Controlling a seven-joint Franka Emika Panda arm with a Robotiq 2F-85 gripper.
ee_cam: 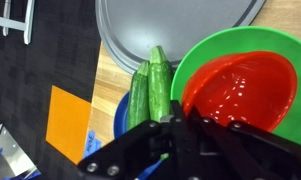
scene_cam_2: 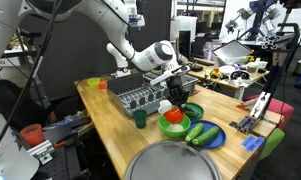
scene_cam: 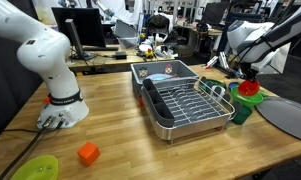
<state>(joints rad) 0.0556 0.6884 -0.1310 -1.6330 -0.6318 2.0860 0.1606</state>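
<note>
Bare tabletop shows between the green cup and the grey tray, so the robot's gripper needs to move clear of the green bowl [ee_cam: 240, 45], go down there and let go.
My gripper [ee_cam: 182, 108] is shut on the left rim of a red bowl [ee_cam: 240, 95], which is tilted over a larger green bowl [ee_cam: 240, 45]. In both exterior views the gripper [scene_cam_2: 176, 100] [scene_cam: 250, 74] stands just above the red bowl [scene_cam_2: 173, 117] [scene_cam: 249, 90] at the table's edge. Two cucumbers [ee_cam: 150, 90] lie on a blue plate [ee_cam: 120, 115] right beside the bowls, also seen in an exterior view as cucumbers [scene_cam_2: 200, 133] on the blue plate [scene_cam_2: 218, 140].
A large grey round tray [scene_cam_2: 175, 165] [scene_cam: 290, 115] lies beyond the bowls. A metal dish rack [scene_cam: 185, 105] [scene_cam_2: 140, 97] stands mid-table with a green cup [scene_cam_2: 140, 118] beside it. An orange block [scene_cam: 87, 153] and a yellow-green plate [scene_cam: 35, 168] lie near the arm's base.
</note>
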